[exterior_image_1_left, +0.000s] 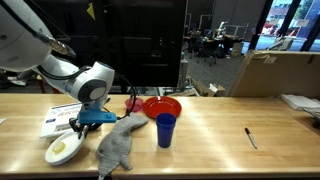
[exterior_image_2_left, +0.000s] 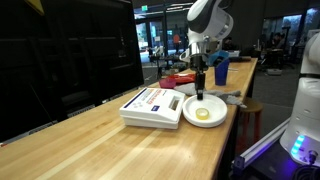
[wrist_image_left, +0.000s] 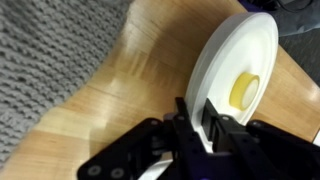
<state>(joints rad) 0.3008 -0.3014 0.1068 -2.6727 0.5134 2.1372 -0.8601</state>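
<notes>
My gripper should next move up and toward the grey cloth's plate-side edge (exterior_image_1_left: 106, 143) and let go of the white plate's rim there, because that cloth lies close beside the plate.
A white plate (exterior_image_1_left: 62, 149) (exterior_image_2_left: 204, 111) (wrist_image_left: 238, 50) carries a small yellow round piece (wrist_image_left: 245, 90) (exterior_image_2_left: 203, 113). My gripper (wrist_image_left: 198, 112) (exterior_image_1_left: 80, 122) (exterior_image_2_left: 200, 88) is shut on the plate's rim, with one finger inside the rim and one outside. In both exterior views the plate sits at or just above the wooden table (exterior_image_1_left: 210, 140); I cannot tell whether it is lifted. A grey knitted cloth (exterior_image_1_left: 118, 145) (wrist_image_left: 40, 60) lies right beside the plate.
A white box (exterior_image_1_left: 62, 115) (exterior_image_2_left: 152, 105) lies behind the plate. A blue cup (exterior_image_1_left: 165, 130) (exterior_image_2_left: 221, 70) and a red plate (exterior_image_1_left: 162, 106) stand past the cloth. A black marker (exterior_image_1_left: 251, 137) lies farther along the table. A cardboard box (exterior_image_1_left: 275, 72) stands behind.
</notes>
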